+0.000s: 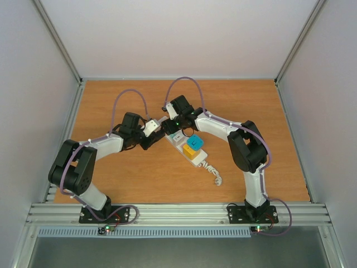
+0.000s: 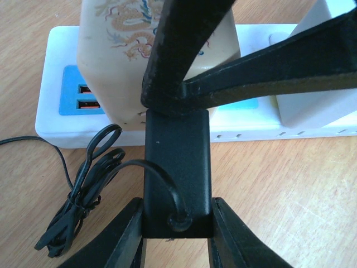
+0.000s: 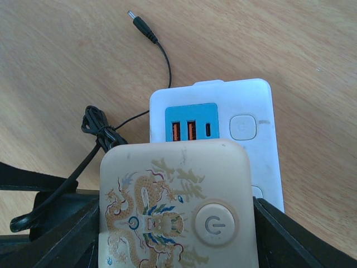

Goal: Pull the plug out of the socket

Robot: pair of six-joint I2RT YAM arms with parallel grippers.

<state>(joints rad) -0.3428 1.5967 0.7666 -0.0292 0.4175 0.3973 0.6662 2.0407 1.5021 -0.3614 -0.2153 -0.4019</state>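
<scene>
The left gripper draws the plug off the cube [image 3: 175, 206] outward and to the left in the top view next and releases it, since bare tabletop lies there.
The socket [image 1: 196, 155] is a long white strip lying aslant mid-table, its blue USB panel [image 3: 191, 125] at the far end. A cream cube [image 3: 175, 206] with a dragon print and a power button stands on the strip [image 2: 53, 50]. My right gripper [image 3: 178, 245] is shut on the cube, one finger on each side. A black plug [image 2: 177, 156] sticks out from the cube's side [image 2: 111, 67], low over the table. Around that plug my left gripper [image 2: 177, 218] is shut, both fingers pressed to its flanks. In the top view both grippers [image 1: 152, 138] [image 1: 170, 127] meet at the strip's upper end.
The plug's thin black cord lies bundled [image 2: 83, 195] on the wood, ending in a barrel tip [image 3: 142, 27]. A teal block [image 1: 194, 141] and a yellow block [image 1: 190, 151] sit further along the strip. Its coiled white cord [image 1: 212, 173] trails toward the near edge.
</scene>
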